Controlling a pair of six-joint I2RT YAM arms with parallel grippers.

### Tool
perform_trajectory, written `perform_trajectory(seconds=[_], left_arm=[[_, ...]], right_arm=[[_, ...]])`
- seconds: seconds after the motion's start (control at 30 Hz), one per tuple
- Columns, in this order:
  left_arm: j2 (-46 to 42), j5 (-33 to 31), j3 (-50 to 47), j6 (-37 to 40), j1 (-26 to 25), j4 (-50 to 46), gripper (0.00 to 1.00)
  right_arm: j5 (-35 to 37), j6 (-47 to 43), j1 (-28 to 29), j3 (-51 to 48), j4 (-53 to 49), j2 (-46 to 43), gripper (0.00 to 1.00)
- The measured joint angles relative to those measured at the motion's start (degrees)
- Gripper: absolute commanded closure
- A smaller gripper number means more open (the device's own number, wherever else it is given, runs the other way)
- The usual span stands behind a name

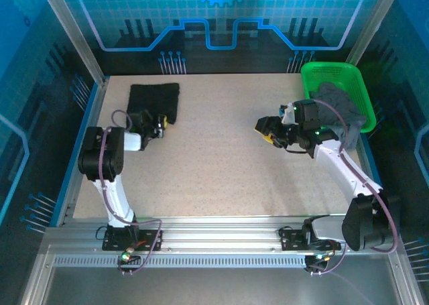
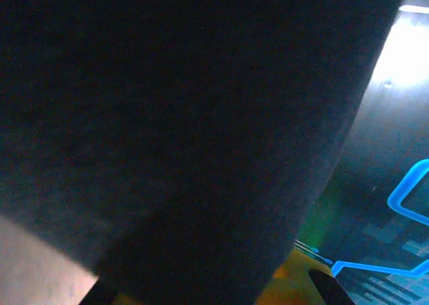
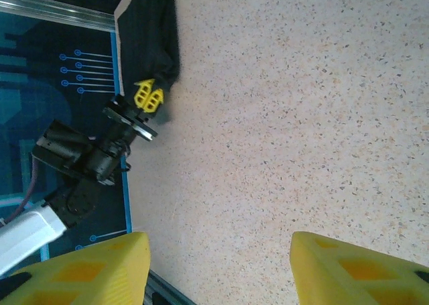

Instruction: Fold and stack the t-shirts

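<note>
I will next push outward and toward the blue bar with my left gripper and let go of the t-shirt at the table's far corner, because bare table shows between the t-shirt and the bar.
A folded black t-shirt lies at the table's far left. My left gripper sits at its near edge, and black cloth lies right over the jaws in the left wrist view. From the right wrist, its yellow fingers are pinched together on the shirt's corner. A grey t-shirt is bunched in the green basket at the far right. My right gripper hovers right of centre above bare table, open, with nothing between its yellow fingers.
The speckled table stretches between the two arms. A blue rail marks its left edge, beside the left arm's wrist. The basket stands against the right wall, close behind the right arm.
</note>
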Motion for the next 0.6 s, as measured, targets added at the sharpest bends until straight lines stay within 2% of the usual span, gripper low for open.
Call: perform_trajectory(seconds=[0.23, 0.33, 0.5, 0.53, 0.6], left_arm=[[10.54, 10.40, 15.74, 9.33, 9.35, -6.03, 1.00], [12.70, 12.90, 19.71, 12.94, 11.74, -10.08, 1.00], [12.76, 14.29, 21.20, 16.96, 12.83, -14.01, 1.00], [12.76, 14.34, 21.20, 17.22, 12.83, -14.19, 0.97], [12.74, 14.45, 21.20, 17.79, 12.79, -14.25, 0.63]], right_arm=[[0.04, 0.24, 0.63, 0.46, 0.66, 1.84, 0.44], [0.17, 0.74, 1.22, 0.81, 1.49, 2.01, 0.44], [0.31, 1.99, 1.97, 1.05, 3.54, 2.03, 0.44], [0.35, 2.23, 2.10, 1.27, 4.00, 2.08, 0.43], [0.44, 2.43, 2.40, 1.97, 4.72, 2.27, 0.41]])
